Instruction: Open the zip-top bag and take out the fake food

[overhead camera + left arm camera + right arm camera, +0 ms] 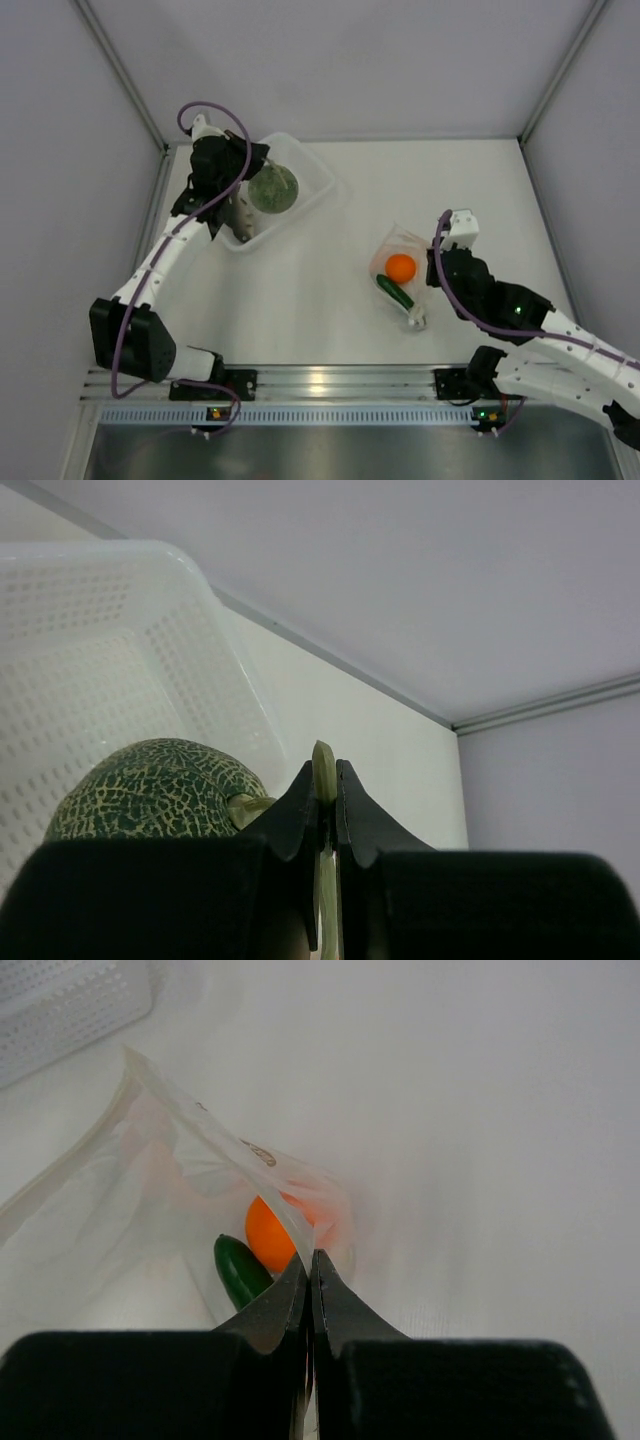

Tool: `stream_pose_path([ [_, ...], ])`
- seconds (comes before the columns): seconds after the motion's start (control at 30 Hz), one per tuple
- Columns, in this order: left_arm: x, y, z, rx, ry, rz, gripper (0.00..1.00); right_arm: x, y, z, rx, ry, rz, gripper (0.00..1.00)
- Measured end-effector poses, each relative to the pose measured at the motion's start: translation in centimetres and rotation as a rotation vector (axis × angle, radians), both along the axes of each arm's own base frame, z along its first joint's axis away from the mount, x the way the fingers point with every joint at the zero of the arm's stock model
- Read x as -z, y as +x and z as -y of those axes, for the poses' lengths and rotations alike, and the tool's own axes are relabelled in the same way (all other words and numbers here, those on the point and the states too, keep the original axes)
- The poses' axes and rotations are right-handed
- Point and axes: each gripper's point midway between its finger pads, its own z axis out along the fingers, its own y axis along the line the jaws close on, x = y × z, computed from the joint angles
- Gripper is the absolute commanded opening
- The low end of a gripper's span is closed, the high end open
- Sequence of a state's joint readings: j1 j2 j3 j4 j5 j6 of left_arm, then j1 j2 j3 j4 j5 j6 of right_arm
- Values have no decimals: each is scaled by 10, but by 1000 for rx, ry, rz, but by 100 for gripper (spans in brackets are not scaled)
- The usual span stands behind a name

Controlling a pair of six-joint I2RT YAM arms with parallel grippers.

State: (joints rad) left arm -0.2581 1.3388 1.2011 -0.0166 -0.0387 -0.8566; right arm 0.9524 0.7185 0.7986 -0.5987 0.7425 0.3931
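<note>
The left gripper lowers toward the basket's bottom below it next and releases the melon's stalk there, since the netted melon already hangs over the basket (100,630).
The zip-top bag (397,262) lies right of centre on the table, its mouth open. An orange ball (401,266) and a dark green cucumber (394,291) are inside it. A pale greyish piece (415,319) shows at its near end. My right gripper (311,1257) is shut on the bag's edge (230,1150), with the ball (268,1237) and cucumber (238,1270) just beyond the tips. My left gripper (326,770) is shut on the pale-green stalk (323,756) of the netted green melon. It holds the melon over the basket (100,630).
The white perforated basket (306,165) stands at the back left, beside the left wall. Its corner also shows in the right wrist view (70,1000). Grey walls close in the back and both sides. An aluminium rail (330,380) runs along the near edge.
</note>
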Motion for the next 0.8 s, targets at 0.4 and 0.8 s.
stream_pose_path([
  [0.4,70,87,-12,25,-15,-83,0,6,-3,-6,-44,2,-11,0],
  [0.8,93,146,-14,73,-61,-72,16,5,0,-13,-77,-9,-5,0],
])
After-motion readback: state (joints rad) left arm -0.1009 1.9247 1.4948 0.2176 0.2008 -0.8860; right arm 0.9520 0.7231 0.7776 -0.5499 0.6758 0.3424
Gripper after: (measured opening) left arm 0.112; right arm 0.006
